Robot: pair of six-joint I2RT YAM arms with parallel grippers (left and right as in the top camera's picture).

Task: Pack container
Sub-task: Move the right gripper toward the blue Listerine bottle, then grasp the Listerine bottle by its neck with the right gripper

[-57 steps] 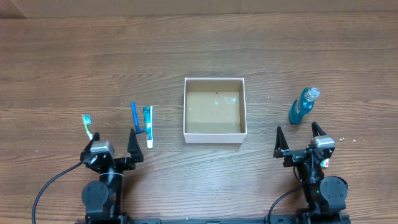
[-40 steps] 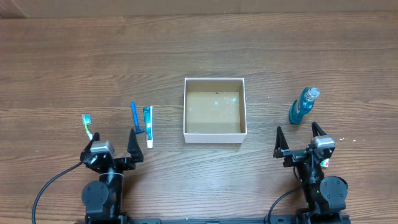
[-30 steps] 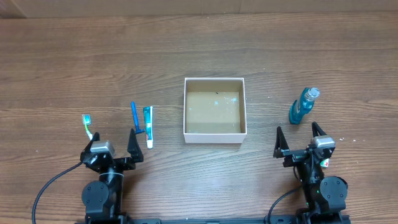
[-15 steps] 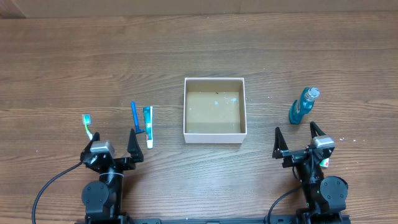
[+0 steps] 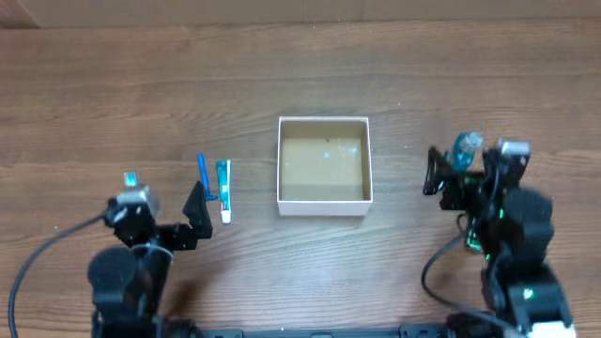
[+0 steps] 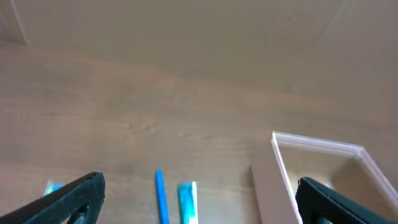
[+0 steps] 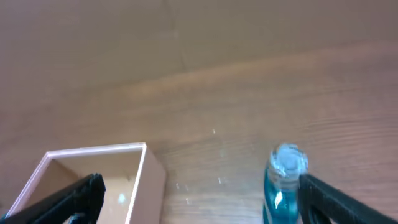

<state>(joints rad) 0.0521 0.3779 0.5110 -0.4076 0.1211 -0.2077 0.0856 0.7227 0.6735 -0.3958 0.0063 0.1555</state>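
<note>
My right gripper has the blue bottle beside the end of one finger, so it will move outward and to the right in the wrist view and tip its fingers down around the blue bottle [image 5: 466, 145] [image 7: 283, 180].
The container [image 5: 324, 207], a square white-walled box with a brown floor, sits empty at the table's middle. It also shows in the left wrist view [image 6: 278, 173] and the right wrist view [image 7: 94, 152]. A blue razor [image 5: 202, 176], a teal toothpaste tube [image 5: 223, 191] and a green toothbrush [image 5: 129, 178] lie to its left. My left gripper [image 5: 161, 202] is open just near of them [image 6: 199, 211]. A blue bottle [image 5: 466, 145] stands to the right. My right gripper [image 5: 465, 169] is open, with the bottle [image 7: 283, 180] close to its right finger.
The wooden table's far edge [image 5: 300, 21] runs along the top of the overhead view. The left arm's cable [image 5: 38, 253] trails at the near left.
Both arms have lifted from rest and moved away from the near edge. The right gripper now hangs by the bottle. The left gripper has come up to the toothbrush and razor.
</note>
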